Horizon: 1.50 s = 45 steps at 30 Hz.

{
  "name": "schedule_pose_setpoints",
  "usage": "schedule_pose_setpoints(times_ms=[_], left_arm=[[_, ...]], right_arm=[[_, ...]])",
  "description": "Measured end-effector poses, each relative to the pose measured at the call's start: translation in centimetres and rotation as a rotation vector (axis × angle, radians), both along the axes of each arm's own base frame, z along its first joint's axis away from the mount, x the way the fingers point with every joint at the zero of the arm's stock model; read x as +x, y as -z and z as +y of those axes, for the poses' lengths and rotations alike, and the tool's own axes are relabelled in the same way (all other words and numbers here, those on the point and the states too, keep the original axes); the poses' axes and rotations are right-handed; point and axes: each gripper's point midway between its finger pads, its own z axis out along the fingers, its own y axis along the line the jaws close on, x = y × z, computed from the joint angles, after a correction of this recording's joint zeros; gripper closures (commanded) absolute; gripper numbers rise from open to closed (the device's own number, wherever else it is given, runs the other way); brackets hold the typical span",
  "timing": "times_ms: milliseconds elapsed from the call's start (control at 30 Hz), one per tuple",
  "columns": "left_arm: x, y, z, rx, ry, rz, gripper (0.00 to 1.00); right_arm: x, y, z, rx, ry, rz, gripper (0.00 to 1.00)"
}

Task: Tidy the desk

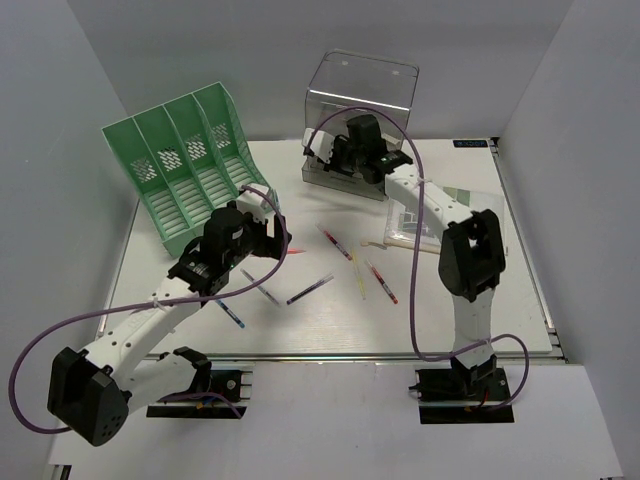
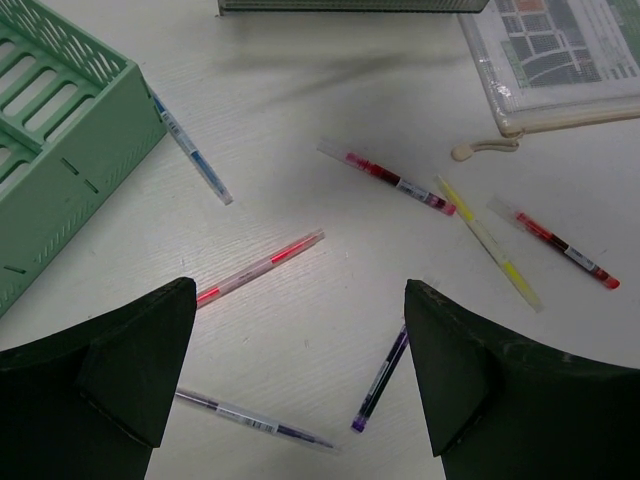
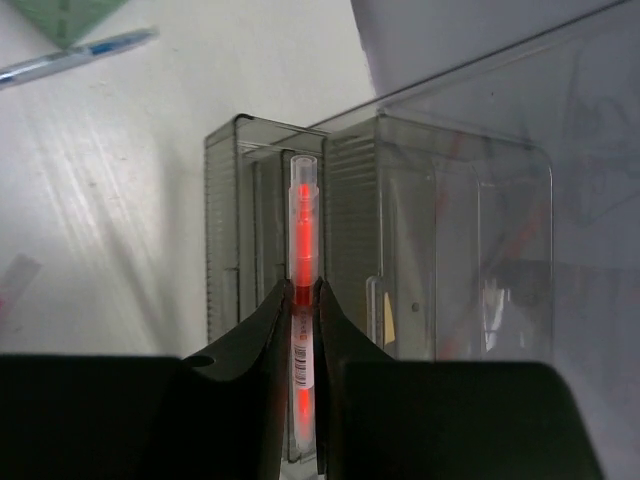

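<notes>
The clear violet pen's labelled body (image 1: 259, 285) (image 2: 248, 418) is below and back from my left gripper, so my left gripper will move down and back next and turn its fingers to either side of it.
The desk (image 1: 330, 325) is a white tabletop strewn with several pens. My left gripper (image 2: 300, 285) hangs open above them, nothing between its fingers. Below it lie a red pen (image 2: 262, 266), a purple pen (image 2: 381, 378) and a clear violet pen (image 2: 250, 417). Farther off are a blue pen (image 2: 192, 152), a dark red pen (image 2: 395, 182), a yellow pen (image 2: 490, 243) and another red pen (image 2: 560, 245). My right gripper (image 3: 303, 295) is shut on a red pen (image 3: 303, 230), held lengthwise over the pulled-out grey drawer (image 3: 225, 230) of the clear plastic drawer box (image 1: 362, 95).
A green slotted file rack (image 1: 185, 165) stands tilted at the back left, close to my left gripper (image 1: 265, 235). A zipped document pouch (image 2: 560, 60) lies right of the pens, partly under the right arm (image 1: 470, 250). Pale grey walls enclose the tabletop.
</notes>
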Motion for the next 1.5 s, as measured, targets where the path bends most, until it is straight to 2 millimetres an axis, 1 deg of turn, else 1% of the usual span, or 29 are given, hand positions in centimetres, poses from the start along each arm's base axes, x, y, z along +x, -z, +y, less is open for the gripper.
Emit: schedule_pose_setpoints(times_ms=[67, 167, 267, 300, 400, 467, 600, 667, 700, 733, 767, 833, 867, 933, 1000, 1033, 1100, 1133, 1167, 1200, 1233, 1267, 1333, 1367, 1433, 1500], left_arm=[[0.0, 0.3, 0.0, 0.008, 0.001, 0.009, 0.06], [0.0, 0.4, 0.0, 0.012, 0.002, 0.01, 0.06], [0.0, 0.4, 0.0, 0.012, 0.002, 0.01, 0.06], [0.0, 0.4, 0.0, 0.012, 0.002, 0.01, 0.06], [0.0, 0.5, 0.0, 0.012, 0.002, 0.01, 0.05], [0.1, 0.4, 0.0, 0.01, 0.001, 0.01, 0.06], [0.1, 0.6, 0.0, 0.006, -0.011, 0.019, 0.05], [0.2, 1.0, 0.0, 0.002, -0.018, 0.033, 0.05], [0.3, 1.2, 0.0, -0.001, -0.024, 0.044, 0.06], [0.3, 1.5, -0.1, -0.003, -0.029, 0.054, 0.1], [0.4, 1.7, -0.1, -0.006, -0.038, 0.065, 0.14], [0.5, 2.1, 0.0, -0.017, -0.064, 0.081, 0.25], [0.5, 2.2, 0.0, -0.03, -0.077, 0.091, 0.37], [0.4, 2.3, -0.1, -0.077, -0.11, 0.12, 0.47], [0.1, 2.6, 0.0, -0.118, -0.149, 0.157, 0.48], [-0.2, 3.0, 0.2, -0.136, -0.178, 0.188, 0.47], [-0.8, 3.8, 0.9, -0.164, -0.25, 0.25, 0.4], [-1.3, 4.3, 1.4, -0.177, -0.296, 0.29, 0.36], [-1.7, 4.9, 1.9, -0.184, -0.342, 0.326, 0.34], [-2.2, 5.5, 2.3, -0.194, -0.39, 0.366, 0.3], [-2.6, 5.9, 2.7, -0.203, -0.43, 0.397, 0.3], [-3.0, 6.4, 3.1, -0.212, -0.477, 0.428, 0.29], [-3.5, 6.9, 3.9, -0.233, -0.569, 0.478, 0.28], [-3.6, 7.1, 4.2, -0.239, -0.614, 0.5, 0.28], [-3.5, 7.5, 4.5, -0.252, -0.701, 0.544, 0.28], [-3.3, 8.4, 4.6, -0.253, -0.775, 0.59, 0.29]], right_arm=[[1.4, 1.0, -0.2, -0.01, 0.037, -0.016, 1.0], [2.6, 2.5, -0.5, -0.028, 0.079, -0.017, 0.97], [3.5, 3.6, -1.0, -0.037, 0.115, -0.016, 0.88], [3.7, 3.7, -1.1, -0.036, 0.126, -0.015, 0.8], [4.0, 3.6, -1.6, -0.028, 0.156, -0.015, 0.68], [4.2, 3.5, -1.8, -0.018, 0.168, -0.013, 0.65], [3.9, 3.8, -2.0, -0.002, 0.183, 0.018, 0.63], [3.5, 3.7, -2.1, 0.015, 0.189, 0.044, 0.66], [3.1, 3.6, -2.2, 0.025, 0.191, 0.061, 0.7], [2.6, 3.3, -2.3, 0.036, 0.192, 0.079, 0.74], [2.0, 3.0, -2.5, 0.054, 0.195, 0.101, 0.82], [0.0, 2.2, -2.9, 0.096, 0.188, 0.149, 0.93], [-1.6, 1.6, -3.3, 0.131, 0.191, 0.186, 1.0], [-5.1, 0.1, -4.5, 0.214, 0.206, 0.253, 1.0], [-8.9, -1.3, -5.8, 0.309, 0.226, 0.335, 1.0], [-10.5, -1.9, -6.3, 0.349, 0.222, 0.369, 1.0], [-13.5, -2.5, -7.1, 0.418, 0.203, 0.457, 1.0], [-14.7, -2.5, -7.3, 0.445, 0.18, 0.497, 0.95], [-15.9, -1.9, -7.5, 0.466, 0.161, 0.554, 0.73], [-17.2, -1.1, -7.6, 0.48, 0.135, 0.617, 0.65], [-18.4, 0.0, -7.7, 0.487, 0.112, 0.675, 0.58], [-19.6, 1.2, -7.8, 0.486, 0.09, 0.728, 0.48], [-21.8, 3.6, -8.2, 0.469, 0.073, 0.827, 0.45], [-22.6, 4.3, -8.4, 0.46, 0.067, 0.858, 0.46], [-23.3, 4.7, -8.7, 0.454, 0.06, 0.879, 0.48], [-23.5, 4.3, -9.0, 0.462, 0.047, 0.861, 0.5]])
